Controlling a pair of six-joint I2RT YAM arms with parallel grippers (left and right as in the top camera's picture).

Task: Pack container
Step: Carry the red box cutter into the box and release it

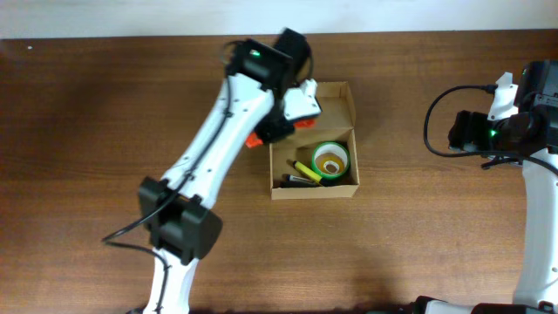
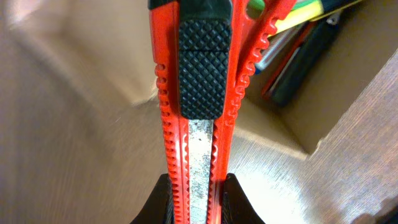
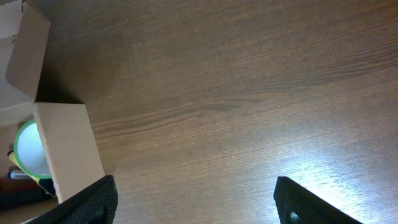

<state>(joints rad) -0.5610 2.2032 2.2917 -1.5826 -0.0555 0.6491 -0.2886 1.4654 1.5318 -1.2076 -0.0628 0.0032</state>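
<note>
My left gripper is above the pens, which lie to its right in the overhead view, so next it should move across and down to release the knife (image 2: 198, 93) upon them.
The container (image 1: 353, 113) is an open tan cardboard box at the table's middle, its flap lid raised at the far side. Inside lie a green tape roll (image 1: 331, 159) and several pens and markers (image 1: 302, 174). My left gripper (image 2: 198, 202) is shut on a red utility knife (image 2: 198, 93) with a black slider, held over the box's far left corner; the knife also shows orange in the overhead view (image 1: 254, 139). My right gripper (image 3: 196, 202) is open and empty over bare table right of the box (image 3: 68, 143).
The brown wooden table (image 1: 418, 235) spreads around the box. The right arm (image 1: 523, 113) with its black cable sits at the far right edge. The left arm (image 1: 209, 148) stretches diagonally from the front left toward the box.
</note>
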